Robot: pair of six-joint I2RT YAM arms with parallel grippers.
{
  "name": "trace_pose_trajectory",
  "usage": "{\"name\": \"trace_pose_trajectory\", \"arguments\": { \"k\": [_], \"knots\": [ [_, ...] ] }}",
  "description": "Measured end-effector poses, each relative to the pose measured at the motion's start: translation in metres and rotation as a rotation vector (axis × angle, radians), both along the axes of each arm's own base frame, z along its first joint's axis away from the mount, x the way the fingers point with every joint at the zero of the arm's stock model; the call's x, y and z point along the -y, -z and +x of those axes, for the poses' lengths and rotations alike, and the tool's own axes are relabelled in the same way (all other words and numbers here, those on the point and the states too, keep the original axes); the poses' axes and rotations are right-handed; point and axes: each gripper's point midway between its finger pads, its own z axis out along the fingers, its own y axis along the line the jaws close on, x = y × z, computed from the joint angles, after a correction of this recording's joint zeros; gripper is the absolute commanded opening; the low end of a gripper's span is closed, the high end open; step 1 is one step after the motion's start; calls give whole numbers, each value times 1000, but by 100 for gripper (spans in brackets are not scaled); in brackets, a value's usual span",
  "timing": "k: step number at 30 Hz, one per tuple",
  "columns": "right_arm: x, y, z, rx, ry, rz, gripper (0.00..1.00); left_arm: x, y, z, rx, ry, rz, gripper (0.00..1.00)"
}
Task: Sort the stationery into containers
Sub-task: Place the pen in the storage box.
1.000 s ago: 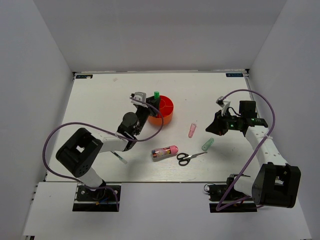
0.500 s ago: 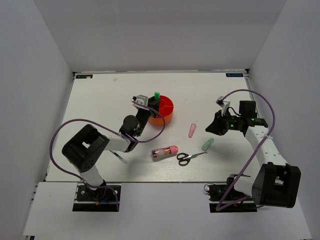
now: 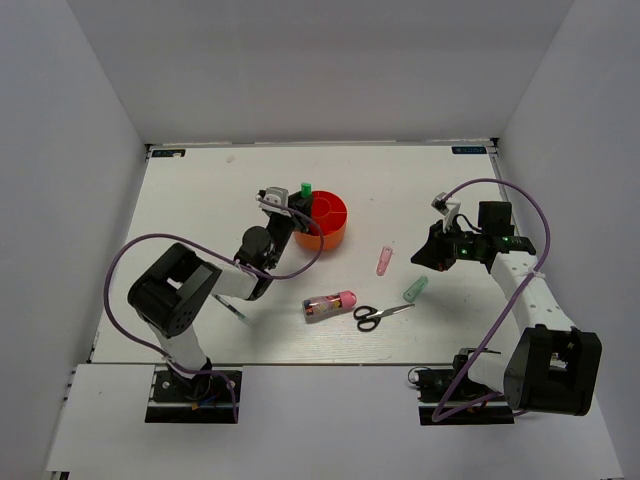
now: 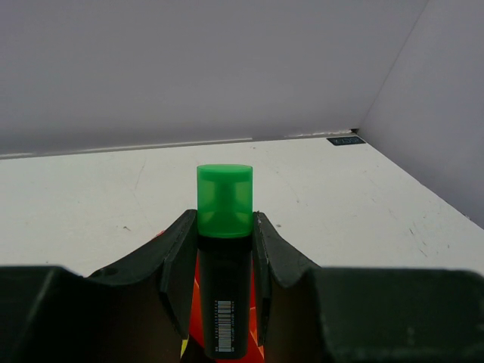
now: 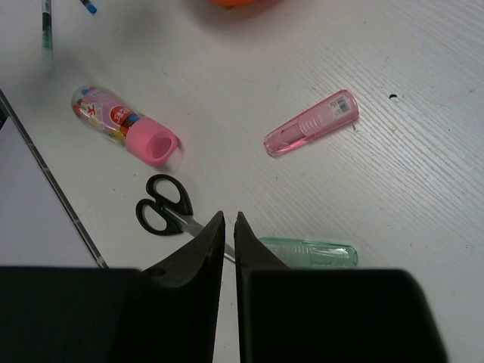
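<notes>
The green-capped marker should go down next with my left gripper toward the organiser's open section (image 3: 316, 219) (image 4: 195, 331), and my gripper will release it inside.
My left gripper (image 4: 224, 215) is shut on a black marker with a green cap (image 4: 224, 198), held upright. It hangs over the left rim of the round orange-red organiser (image 3: 325, 222), whose orange (image 4: 195, 304) shows beneath the marker (image 3: 306, 189). My right gripper (image 5: 229, 214) hovers with its jaws almost together, a thin slit between them and nothing inside. Below it lie the black-handled scissors (image 5: 162, 206) and a pale green tube (image 5: 310, 252). A pink tube (image 5: 310, 123) and a clear pink-capped tube (image 5: 125, 125) lie further off.
A thin pen (image 3: 232, 308) lies near the left arm's forearm. The scissors (image 3: 372, 316), pale green tube (image 3: 415, 289), pink tube (image 3: 384, 261) and pink-capped tube (image 3: 329, 303) are spread between the arms. White walls enclose the table on three sides.
My left gripper has shifted slightly left with the green-capped marker, and that arm's elbow has swung. The right arm has stayed in place.
</notes>
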Motion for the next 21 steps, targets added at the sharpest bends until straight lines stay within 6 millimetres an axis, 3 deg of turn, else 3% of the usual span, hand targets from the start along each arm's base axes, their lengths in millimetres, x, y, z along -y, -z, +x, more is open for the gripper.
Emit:
{"name": "trace_pose_trajectory", "arguments": {
  "k": [21],
  "knots": [
    [0,6,0,-16,-9,-3,13,-4,12,6,-46,21,-37,0]
  ]
}}
